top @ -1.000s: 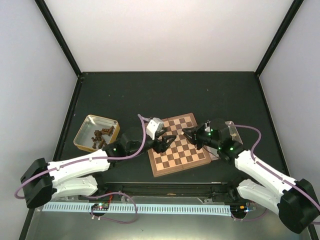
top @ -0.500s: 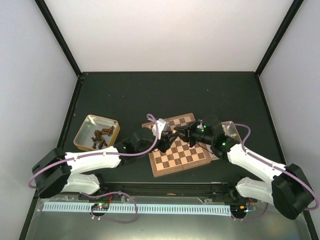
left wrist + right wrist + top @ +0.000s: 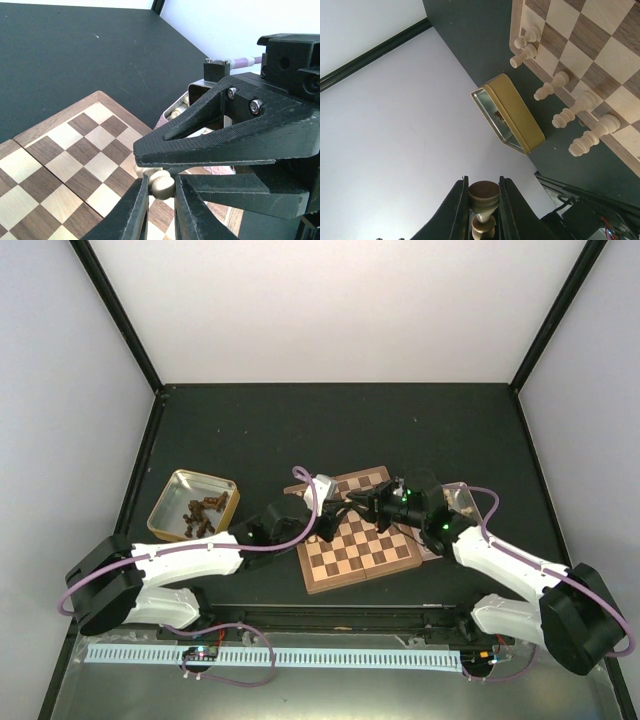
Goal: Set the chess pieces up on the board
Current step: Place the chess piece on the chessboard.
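Note:
The dark square beside the corner pieces is empty, so my left gripper will next tilt down and lower onto it to let go of the pale piece.
The board [image 3: 360, 552] lies at the table's middle, with my two grippers meeting above its far half. My left gripper [image 3: 336, 520] is shut on a pale chess piece [image 3: 162, 186], its two fingers pressing the piece's rounded end. My right gripper [image 3: 374, 508] is shut on the same piece [image 3: 484, 196], whose round base faces the right wrist camera. In the left wrist view the right gripper's black fingers [image 3: 225, 135] reach in from the right just above my left gripper [image 3: 162, 182]. Several pale pieces [image 3: 575, 111] stand along one board [image 3: 600, 45] edge.
A gold tin [image 3: 193, 505] holding dark brown pieces [image 3: 203, 514] sits left of the board; it also shows in the right wrist view [image 3: 512, 112]. A pink-sided metal tin [image 3: 462, 496] with pale pieces lies right of the board, under the right arm.
Both grippers moved toward each other over the board's far half. The left gripper's jaws went from open to shut around the pale piece that the right gripper holds.

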